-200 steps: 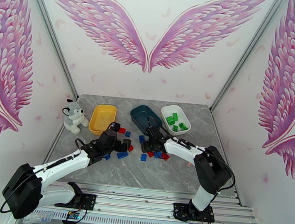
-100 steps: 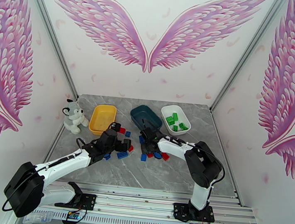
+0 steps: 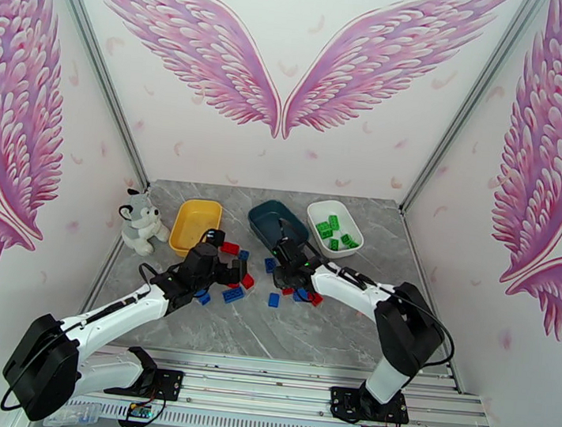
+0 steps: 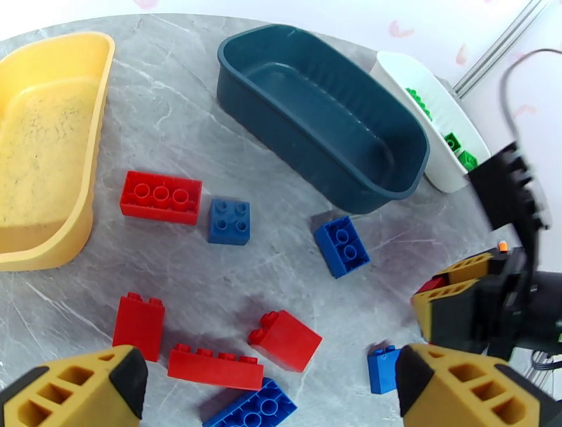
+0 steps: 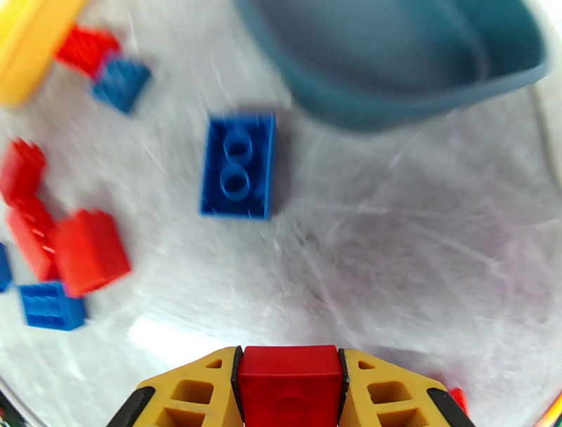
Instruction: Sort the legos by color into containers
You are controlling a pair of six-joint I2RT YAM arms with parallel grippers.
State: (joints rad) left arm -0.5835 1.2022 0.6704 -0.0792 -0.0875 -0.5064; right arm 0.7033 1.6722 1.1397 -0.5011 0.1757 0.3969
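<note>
The dark teal tray (image 5: 407, 56) is empty beside the green-filled white one, so my right gripper will next lift and move outward over it to release the small red lego.
My right gripper (image 5: 289, 393) is shut on a small red lego (image 5: 289, 383), held above the table just in front of the dark teal tray (image 5: 407, 56). A blue two-stud lego (image 5: 237, 167) lies below it. From above, the right gripper (image 3: 282, 261) hangs over the loose pile. My left gripper (image 4: 274, 400) is open over red legos (image 4: 284, 340) and blue legos (image 4: 229, 222), its yellow fingers (image 4: 77, 390) wide apart. From above, the left gripper (image 3: 233, 274) is at the pile's left side. The yellow tray (image 3: 195, 224) holds nothing. Green legos (image 3: 329, 227) lie in the white tray (image 3: 349, 253).
A grey-white plush husky (image 3: 139, 220) sits left of the yellow tray. The two grippers are close together over the pile; the right gripper's fingers (image 4: 456, 309) show at the right edge of the left wrist view. Bare marble table (image 3: 309, 332) lies in front of the pile.
My right gripper has shut on a red lego and risen from the pile toward the teal tray. The left arm has shifted slightly back, still open.
</note>
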